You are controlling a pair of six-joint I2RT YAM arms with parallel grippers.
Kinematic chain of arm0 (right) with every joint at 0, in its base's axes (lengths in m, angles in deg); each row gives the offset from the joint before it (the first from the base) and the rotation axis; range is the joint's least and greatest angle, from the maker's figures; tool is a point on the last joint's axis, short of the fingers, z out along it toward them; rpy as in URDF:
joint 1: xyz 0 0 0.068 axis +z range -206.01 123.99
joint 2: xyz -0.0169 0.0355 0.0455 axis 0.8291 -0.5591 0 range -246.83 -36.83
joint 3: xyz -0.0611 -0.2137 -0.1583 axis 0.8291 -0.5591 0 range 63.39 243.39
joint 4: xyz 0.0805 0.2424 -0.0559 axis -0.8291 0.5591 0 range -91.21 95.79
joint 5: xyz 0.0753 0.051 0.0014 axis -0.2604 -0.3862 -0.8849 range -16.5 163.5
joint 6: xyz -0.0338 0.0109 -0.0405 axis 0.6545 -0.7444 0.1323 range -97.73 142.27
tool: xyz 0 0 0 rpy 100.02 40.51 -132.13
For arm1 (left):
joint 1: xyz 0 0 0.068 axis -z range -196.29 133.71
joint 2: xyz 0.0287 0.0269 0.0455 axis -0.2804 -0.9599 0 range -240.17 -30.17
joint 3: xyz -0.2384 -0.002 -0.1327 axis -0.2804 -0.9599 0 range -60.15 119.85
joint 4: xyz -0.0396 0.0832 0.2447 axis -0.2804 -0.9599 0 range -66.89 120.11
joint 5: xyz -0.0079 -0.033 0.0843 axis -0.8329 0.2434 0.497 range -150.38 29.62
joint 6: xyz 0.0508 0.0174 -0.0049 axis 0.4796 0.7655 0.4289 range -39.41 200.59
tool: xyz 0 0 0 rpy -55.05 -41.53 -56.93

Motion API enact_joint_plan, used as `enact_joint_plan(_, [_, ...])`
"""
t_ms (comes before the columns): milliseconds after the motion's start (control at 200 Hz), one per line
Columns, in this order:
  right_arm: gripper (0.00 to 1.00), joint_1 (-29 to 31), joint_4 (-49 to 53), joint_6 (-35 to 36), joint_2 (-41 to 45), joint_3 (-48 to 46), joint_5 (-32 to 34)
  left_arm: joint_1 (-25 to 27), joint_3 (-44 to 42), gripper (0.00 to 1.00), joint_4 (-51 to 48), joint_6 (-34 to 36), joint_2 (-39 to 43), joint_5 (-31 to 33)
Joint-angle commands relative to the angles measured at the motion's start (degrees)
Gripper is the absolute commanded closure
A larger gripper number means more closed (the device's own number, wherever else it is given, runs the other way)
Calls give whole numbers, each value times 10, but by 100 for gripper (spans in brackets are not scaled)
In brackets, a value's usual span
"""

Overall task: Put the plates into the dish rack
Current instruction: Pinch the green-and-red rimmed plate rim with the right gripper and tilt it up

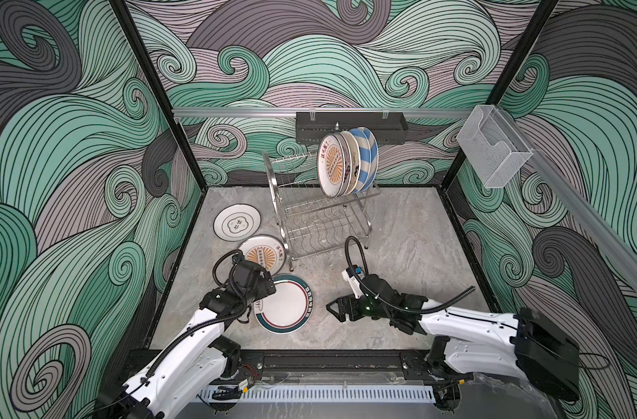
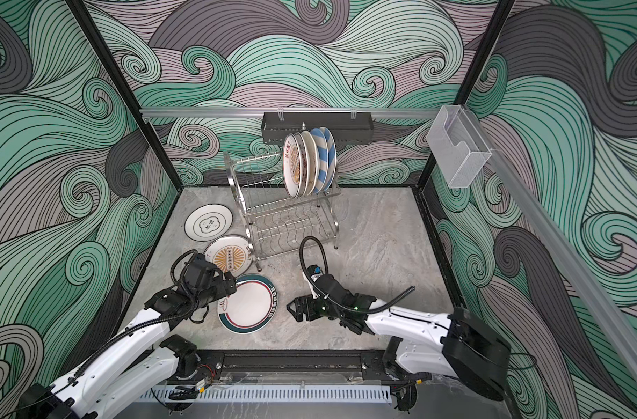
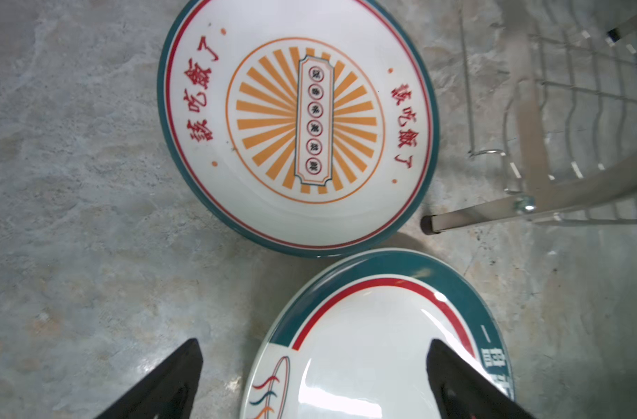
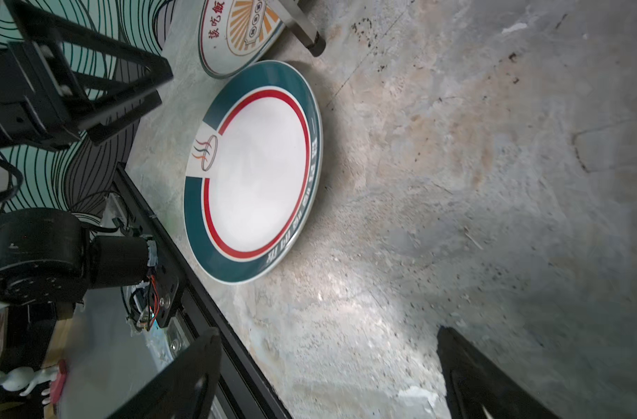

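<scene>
My left gripper only hovers above the opposite rim, while my right gripper is open near the lettered edge. So the teal-rimmed plate gets my right gripper next, which comes down toward it and closes on the lettered edge (image 1: 310, 303) (image 4: 305, 200).
A teal-rimmed plate (image 1: 286, 304) (image 2: 249, 304) (image 3: 375, 344) (image 4: 253, 170) lies flat near the table's front. My left gripper (image 1: 270, 287) (image 2: 232, 285) (image 3: 315, 348) is open and straddles its back-left rim: one finger is over the plate, the other over the table. An orange-sunburst plate (image 1: 262, 254) (image 3: 298, 123) lies just behind it, by a foot of the dish rack (image 1: 320, 232) (image 2: 284, 217). A black-cloud plate (image 1: 237, 221) lies further back left. Several plates (image 1: 346, 163) stand upright in the rack's top tier. My right gripper (image 1: 331, 308) (image 2: 291, 308) (image 4: 327, 337) hangs open and empty to the right of the teal-rimmed plate.
A black perforated tray (image 1: 349, 127) hangs on the rear rail behind the rack. A light mesh basket (image 1: 491, 152) is mounted on the right rail. A black frame rail (image 1: 309, 362) runs along the table's front edge. Bare grey tabletop (image 1: 411, 254) lies right of the rack.
</scene>
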Motion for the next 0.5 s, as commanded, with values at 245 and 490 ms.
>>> enact_joint_plan(245, [12, 16, -127, -36, -184, 84, -67, -13, -42, 1, 45, -11, -9, -59])
enact_joint_plan(490, [14, 16, -164, -63, -239, 91, -69, -13, -60, 1, 68, -18, 3, -106])
